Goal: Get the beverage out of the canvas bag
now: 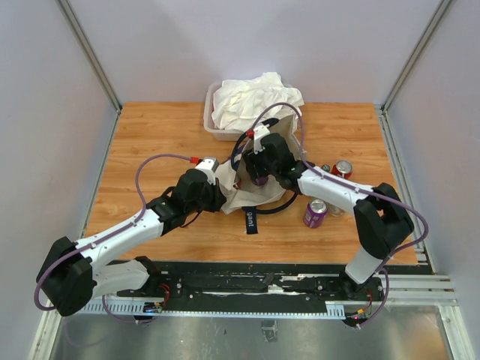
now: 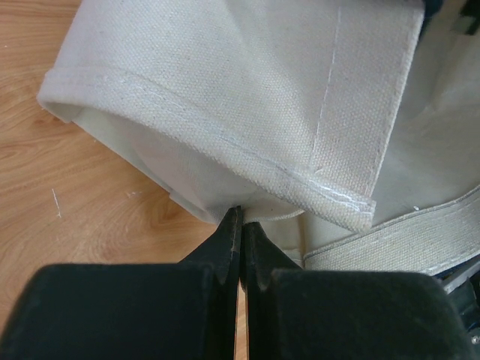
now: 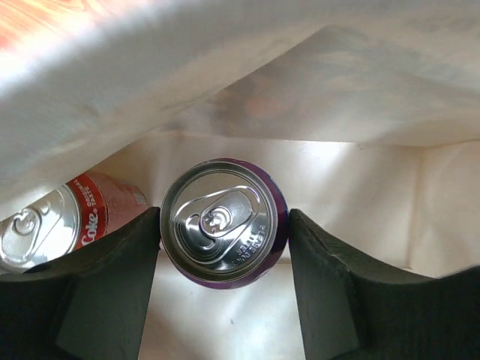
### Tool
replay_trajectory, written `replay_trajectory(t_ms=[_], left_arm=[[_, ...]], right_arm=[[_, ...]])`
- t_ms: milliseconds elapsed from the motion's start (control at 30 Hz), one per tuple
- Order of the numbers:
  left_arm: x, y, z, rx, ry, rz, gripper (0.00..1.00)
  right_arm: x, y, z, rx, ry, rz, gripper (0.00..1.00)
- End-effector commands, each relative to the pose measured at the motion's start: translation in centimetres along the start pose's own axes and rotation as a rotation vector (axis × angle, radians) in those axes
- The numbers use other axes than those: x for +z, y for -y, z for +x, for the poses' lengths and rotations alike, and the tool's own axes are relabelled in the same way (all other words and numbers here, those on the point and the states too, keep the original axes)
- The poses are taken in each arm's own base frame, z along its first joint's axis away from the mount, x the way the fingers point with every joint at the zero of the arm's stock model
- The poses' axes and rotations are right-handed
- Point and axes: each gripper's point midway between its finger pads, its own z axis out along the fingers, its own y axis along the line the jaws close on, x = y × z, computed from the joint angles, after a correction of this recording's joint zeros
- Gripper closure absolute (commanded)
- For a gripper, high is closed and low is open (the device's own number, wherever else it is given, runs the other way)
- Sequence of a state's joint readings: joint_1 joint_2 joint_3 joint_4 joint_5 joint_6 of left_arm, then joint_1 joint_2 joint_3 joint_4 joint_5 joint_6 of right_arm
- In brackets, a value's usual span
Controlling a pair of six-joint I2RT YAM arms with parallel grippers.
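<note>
The robot's right gripper next needs to lift its can from the bag [image 1: 234, 196], carry it back and lower it to let go, since the bare wood beside the standing purple can is toward the back.
The cream canvas bag [image 1: 234, 196] stands open mid-table, its dark strap [image 1: 250, 219] trailing toward me. My left gripper [image 1: 218, 184] is shut, and its tips pinch the folded hem of the bag [image 2: 247, 82] at the mouth [image 2: 240, 214]. My right gripper [image 1: 259, 174] reaches inside the bag [image 3: 337, 180]. There its jaws [image 3: 223, 232] press both sides of a purple beverage can [image 3: 221, 221], seen top-on with its pull tab. A red Coke can [image 3: 82, 214] lies beside it to the left, inside the bag.
A clear plastic tub [image 1: 208, 114] heaped with white cloth [image 1: 255, 101] stands right behind the bag. To the right on the wood stand a purple can [image 1: 315, 213], a red can [image 1: 343, 169] and small clear bottles. Grey walls close in three sides.
</note>
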State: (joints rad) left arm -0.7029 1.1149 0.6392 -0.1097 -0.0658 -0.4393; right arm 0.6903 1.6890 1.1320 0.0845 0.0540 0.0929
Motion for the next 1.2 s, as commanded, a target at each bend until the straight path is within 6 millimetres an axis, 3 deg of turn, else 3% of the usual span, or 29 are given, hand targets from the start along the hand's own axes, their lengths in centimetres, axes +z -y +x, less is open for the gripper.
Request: replay_trajectory(t_ms=[0,200,400,567,733,933,1167], left_arm=[[-0.1,-0.7,1.4,0.005,-0.041,-0.024,0.99],[-0.2,-0.7,1.4,0.004,-0.036,-0.020,0.99],[-0.2,-0.6,1.2,0.005,-0.027,-0.017,0.99],[-0.3,-0.4,0.8,0.007,-0.016,-0.013,0.99],[-0.2,-0.4,0.5,0.010,-0.010,-0.014,0.99],[-0.2,-0.5,0.5,0.005,-0.007,-0.019,0.99],[0.2,-0.1,0.6,-0.005,-0.016,-0.006,0.99]], right_arm=[[-4.6,0.3,-7.0,-0.064,0.206,0.040,0.99],[-9.5,0.9,-10.5,-0.053,0.337,0.048,0.99],[-16.1,1.0,-12.6,-0.075,0.436,0.057,0.99],[-22.1,-0.6,-12.4,-0.161,0.481,0.053,0.99],[-26.3,-1.6,-10.4,-0.172,0.470,0.006,0.99],[-27.9,-2.0,-5.8,-0.165,0.360,-0.054,0.99],[-24.4,-4.0,-0.2,-0.067,0.259,-0.135,0.99]])
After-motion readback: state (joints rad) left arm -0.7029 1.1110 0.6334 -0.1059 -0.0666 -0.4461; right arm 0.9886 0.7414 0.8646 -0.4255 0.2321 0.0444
